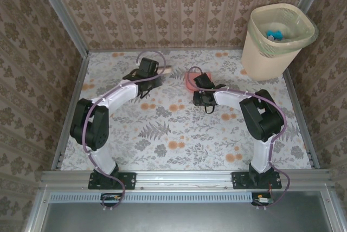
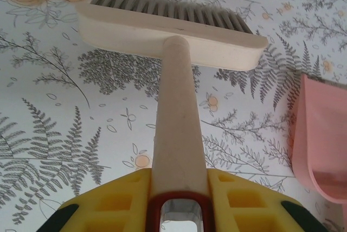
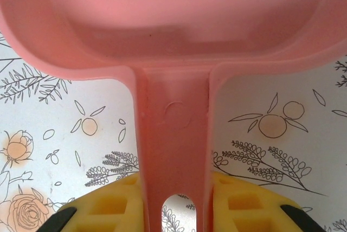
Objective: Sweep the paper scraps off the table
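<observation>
My left gripper moves the hand brush down onto the table below next, then releases it, since the scraps are inside the bin.
My left gripper (image 2: pixel 179 191) is shut on the beige handle of a hand brush (image 2: pixel 168 29), whose bristled head rests over the table (image 2: pixel 65 134). From above, that gripper (image 1: pixel 147 72) is at the table's far middle, with the brush (image 1: pixel 164 70) pointing to the far side. My right gripper (image 3: pixel 176 202) is shut on the handle of a pink dustpan (image 3: pixel 179 15). The dustpan (image 1: pixel 192 80) lies just right of the brush, and its edge (image 2: pixel 320 134) shows in the left wrist view. Teal-blue paper scraps (image 1: pixel 275 33) lie inside the bin.
A cream plastic bin (image 1: pixel 271 56) stands at the far right corner of the table (image 1: pixel 162 134). Metal rails (image 1: pixel 184 176) edge the table and brown patterned walls close it in on three sides. Both arms bend inward over the middle.
</observation>
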Controlling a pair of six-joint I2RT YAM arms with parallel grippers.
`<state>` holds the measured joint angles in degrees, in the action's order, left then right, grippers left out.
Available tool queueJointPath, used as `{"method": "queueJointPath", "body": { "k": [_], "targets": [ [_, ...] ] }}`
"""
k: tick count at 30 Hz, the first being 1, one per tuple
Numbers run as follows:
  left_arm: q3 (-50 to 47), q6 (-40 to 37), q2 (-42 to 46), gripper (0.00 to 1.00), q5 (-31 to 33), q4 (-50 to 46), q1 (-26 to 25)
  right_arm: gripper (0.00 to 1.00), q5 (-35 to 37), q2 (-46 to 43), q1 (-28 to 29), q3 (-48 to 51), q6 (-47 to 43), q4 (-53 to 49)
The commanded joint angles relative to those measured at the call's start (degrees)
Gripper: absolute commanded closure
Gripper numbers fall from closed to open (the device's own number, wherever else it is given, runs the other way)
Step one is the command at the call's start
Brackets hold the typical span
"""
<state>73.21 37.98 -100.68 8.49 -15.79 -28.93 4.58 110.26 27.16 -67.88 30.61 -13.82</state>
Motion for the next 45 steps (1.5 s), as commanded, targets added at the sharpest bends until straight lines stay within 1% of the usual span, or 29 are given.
{"method": "queueJointPath", "body": {
  "k": [1,4,5,8,13,15,20,22,27,29,32,33,34,35,39,43,45],
  "targets": [
    [-1.38,2.09,0.12,1.00,4.47,-1.20,-0.80,0.85,1.13,2.06,0.09,-0.74,0.20,-1.04],
    [-5.26,3.36,2.27,1.00,6.52,0.69,-1.91,0.80,1.05,2.16,0.09,-0.94,0.13,-1.10],
    [-6.35,3.62,2.77,1.00,6.82,1.11,-2.01,0.76,0.96,2.15,0.09,-0.94,0.13,-1.04],
    [-7.35,4.01,3.12,1.00,7.15,-0.43,-1.88,0.68,0.74,2.19,0.09,-0.98,-0.10,-1.12],
    [-7.86,4.85,1.49,1.00,3.85,-1.34,-1.97,0.59,0.78,1.15,0.18,-0.31,-0.15,-1.04],
    [-7.91,5.15,0.81,1.00,3.00,-1.87,-2.01,0.52,0.54,-0.07,0.23,0.75,-0.27,-0.02],
    [-9.15,5.66,1.62,1.00,3.23,-1.95,-2.01,0.36,-0.37,-3.35,0.43,3.30,-0.45,2.43],
    [-9.52,5.62,1.80,0.98,3.20,-2.09,-2.01,0.31,0.18,-5.15,0.44,4.55,-0.40,3.34],
    [-9.81,5.69,1.39,0.86,2.36,-2.69,-2.01,0.24,5.43,-13.59,0.44,10.99,0.73,7.62],
    [-9.71,5.76,1.13,0.79,1.59,-2.67,-2.01,0.21,9.36,-18.35,0.44,14.99,1.48,10.45],
    [-9.66,5.81,1.23,0.72,1.00,-2.72,-2.05,0.18,14.63,-24.36,0.28,19.66,2.65,12.86],
    [-9.58,5.87,1.20,0.68,0.92,-2.74,-2.09,0.17,16.11,-25.98,0.12,20.84,3.16,13.35],
    [-9.34,5.86,1.37,0.59,0.95,-3.03,-2.16,0.17,17.43,-27.54,-0.06,22.02,3.67,13.78],
    [-9.23,5.81,1.45,0.56,0.92,-3.26,-2.26,0.16,18.87,-29.29,-0.28,23.19,4.29,14.15],
    [-8.63,5.35,2.52,0.49,1.04,-3.86,-3.06,0.13,23.55,-35.72,-1.94,27.61,7.11,15.09],
    [-8.40,4.95,4.95,0.41,2.12,-4.59,-4.15,0.12,25.07,-40.57,-3.83,31.26,9.26,16.50],
    [-8.41,4.63,6.77,0.38,2.97,-5.02,-4.53,0.08,26.79,-42.61,-4.53,32.27,9.81,16.32]
  ]
}}
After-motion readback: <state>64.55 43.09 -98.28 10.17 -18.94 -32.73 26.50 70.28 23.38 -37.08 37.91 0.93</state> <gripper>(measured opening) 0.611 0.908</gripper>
